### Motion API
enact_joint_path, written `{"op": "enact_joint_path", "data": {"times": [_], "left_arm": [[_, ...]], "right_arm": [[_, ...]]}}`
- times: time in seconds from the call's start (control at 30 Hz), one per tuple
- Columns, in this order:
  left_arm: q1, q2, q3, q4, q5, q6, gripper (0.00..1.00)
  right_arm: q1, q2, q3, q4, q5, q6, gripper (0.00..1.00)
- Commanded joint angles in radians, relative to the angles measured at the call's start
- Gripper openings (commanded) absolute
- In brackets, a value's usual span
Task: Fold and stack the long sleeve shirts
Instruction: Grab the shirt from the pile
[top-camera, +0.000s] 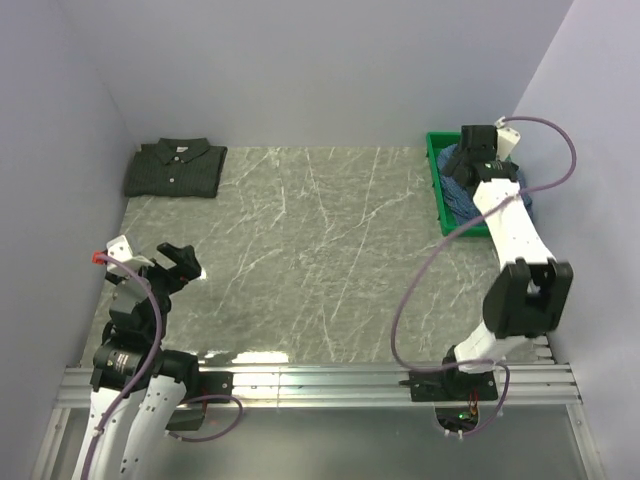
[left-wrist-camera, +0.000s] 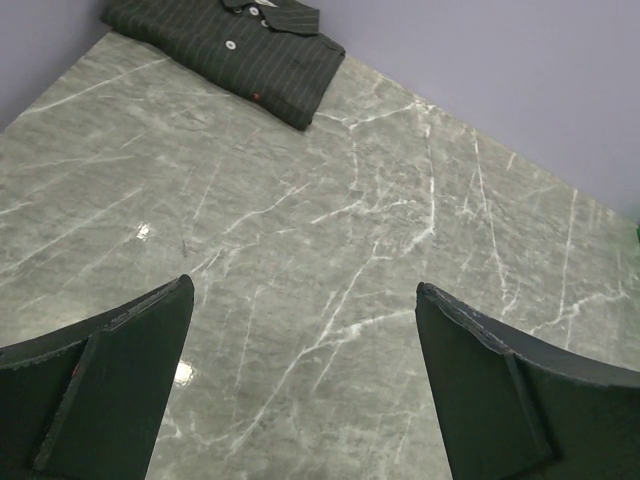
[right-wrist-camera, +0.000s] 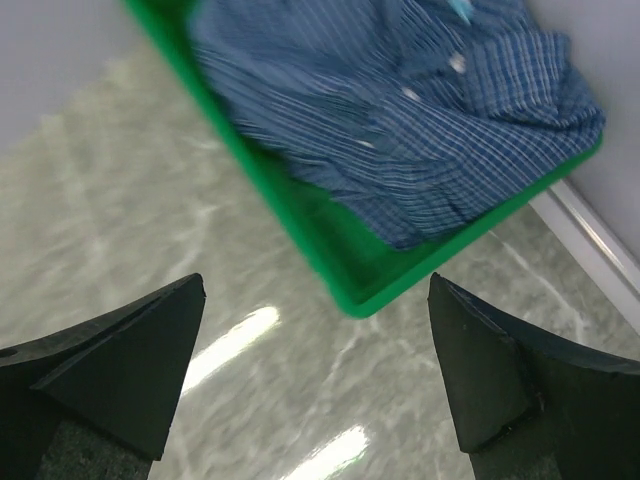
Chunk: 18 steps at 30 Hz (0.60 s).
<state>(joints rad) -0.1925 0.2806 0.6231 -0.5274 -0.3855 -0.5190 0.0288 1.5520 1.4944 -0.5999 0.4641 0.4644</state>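
The blue checked shirt's buttoned front (right-wrist-camera: 390, 116) has its row of buttons below and outward of the open right gripper, so the robot should lower that gripper next and reach outward onto the buttons.
A dark green-grey striped shirt (top-camera: 175, 167) lies folded flat at the table's far left corner, collar and white buttons up; the left wrist view shows the same shirt (left-wrist-camera: 235, 45) far ahead. A blue checked shirt (right-wrist-camera: 420, 110) lies crumpled in a green tray (right-wrist-camera: 330, 250) at the far right, partly hidden by the right arm in the top view (top-camera: 462, 190). My left gripper (top-camera: 177, 262) hovers open over the near left of the table, nothing between its fingers. My right gripper (right-wrist-camera: 315, 300) is open above the tray's near corner, empty.
The green tray (top-camera: 437, 190) sits against the right wall at the back. Grey walls close the table on the left, back and right. A metal rail (top-camera: 320, 380) with both arm bases runs along the near edge. Bare marble lies between the two shirts.
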Motion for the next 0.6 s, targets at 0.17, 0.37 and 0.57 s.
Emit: {"op": "enact_joint_path", "data": {"times": [0.17, 0.37, 0.57], "left_arm": [[-0.018, -0.02, 0.007, 0.037, 0.031, 0.0, 0.99], [-0.018, 0.005, 0.01, 0.04, 0.043, 0.007, 0.99], [-0.018, 0.025, 0.013, 0.041, 0.046, 0.007, 0.99]], "right_arm": [[-0.19, 0.278, 0.093, 0.095, -0.044, 0.076, 1.0], [-0.234, 0.448, 0.145, 0.189, -0.103, 0.06, 0.99], [-0.244, 0.536, 0.175, 0.226, -0.153, 0.008, 0.39]]}}
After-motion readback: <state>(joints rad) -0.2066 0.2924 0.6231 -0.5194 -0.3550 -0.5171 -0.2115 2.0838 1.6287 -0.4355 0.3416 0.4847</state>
